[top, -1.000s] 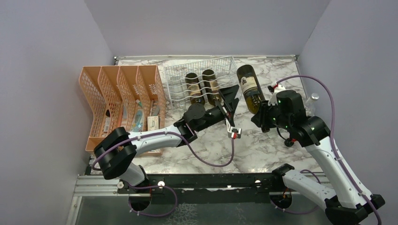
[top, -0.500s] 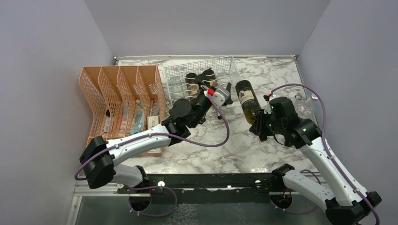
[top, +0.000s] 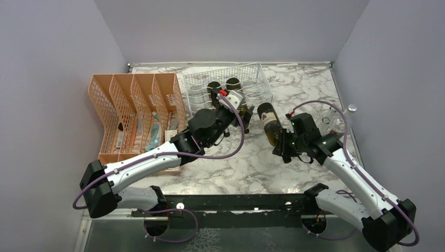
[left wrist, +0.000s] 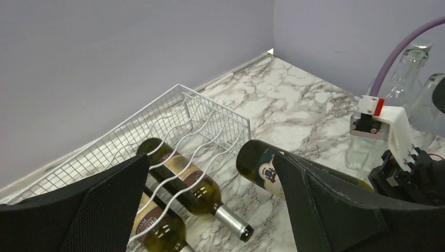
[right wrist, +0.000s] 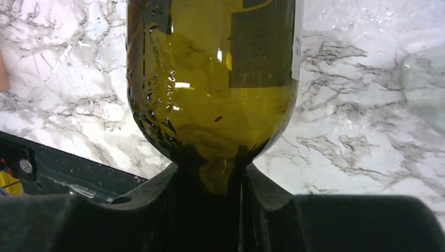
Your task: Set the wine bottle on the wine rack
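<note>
I should move my right gripper outward and to the left in the top view next and let go of the wine bottle in the rack's end slot (top: pixel 253 90) beside the dark bottles, because that slot is empty.
The white wire wine rack (top: pixel 246 73) stands at the back middle of the table, with two dark bottles (top: pixel 231 84) lying in it. In the left wrist view the rack (left wrist: pixel 210 113) and these two bottles (left wrist: pixel 186 176) lie just ahead. My right gripper (top: pixel 283 146) is shut on the neck of a green wine bottle (top: pixel 266 122), held low and lying with its base towards the rack's right front corner. The right wrist view shows the bottle (right wrist: pixel 210 79) filling the frame, its neck between the gripper (right wrist: pixel 210 191). My left gripper (top: pixel 242 109) is wide open and empty between rack and held bottle (left wrist: pixel 257 160).
An orange mesh file organiser (top: pixel 136 105) with papers stands left of the rack. Clear glass bottles (top: pixel 341 113) stand at the right wall and also show in the left wrist view (left wrist: pixel 409 73). The table's black front rail (right wrist: pixel 63 173) lies near the right gripper.
My left arm has swung up and left to the rack's front, its wrist turned over. My right arm has carried the bottle left and nearer, lowering it towards the rack's corner.
</note>
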Available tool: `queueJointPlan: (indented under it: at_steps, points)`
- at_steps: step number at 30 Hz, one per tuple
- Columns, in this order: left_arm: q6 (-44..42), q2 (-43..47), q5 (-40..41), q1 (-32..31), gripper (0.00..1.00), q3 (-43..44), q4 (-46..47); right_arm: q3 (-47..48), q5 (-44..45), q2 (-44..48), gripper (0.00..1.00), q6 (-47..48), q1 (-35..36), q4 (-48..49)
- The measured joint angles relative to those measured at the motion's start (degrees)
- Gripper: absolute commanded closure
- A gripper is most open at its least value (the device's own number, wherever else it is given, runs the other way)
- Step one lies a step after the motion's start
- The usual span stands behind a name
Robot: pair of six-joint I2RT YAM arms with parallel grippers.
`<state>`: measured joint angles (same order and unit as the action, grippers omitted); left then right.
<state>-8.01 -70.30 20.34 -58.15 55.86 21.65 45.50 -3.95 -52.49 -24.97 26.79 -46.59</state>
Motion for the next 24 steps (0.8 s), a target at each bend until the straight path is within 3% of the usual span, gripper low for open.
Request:
queueJointPlan:
  at_steps: [9,24]
  points:
    - [3.34,0.09,0.00,0.00,0.01,1.49,-7.87,-2.51,-0.26,-5.25,0.99,-0.59,0.00,8.39]
    - [4.37,1.51,0.02,0.00,0.01,1.51,-11.15,-3.32,-0.37,-11.26,0.99,-0.70,0.00,15.69]
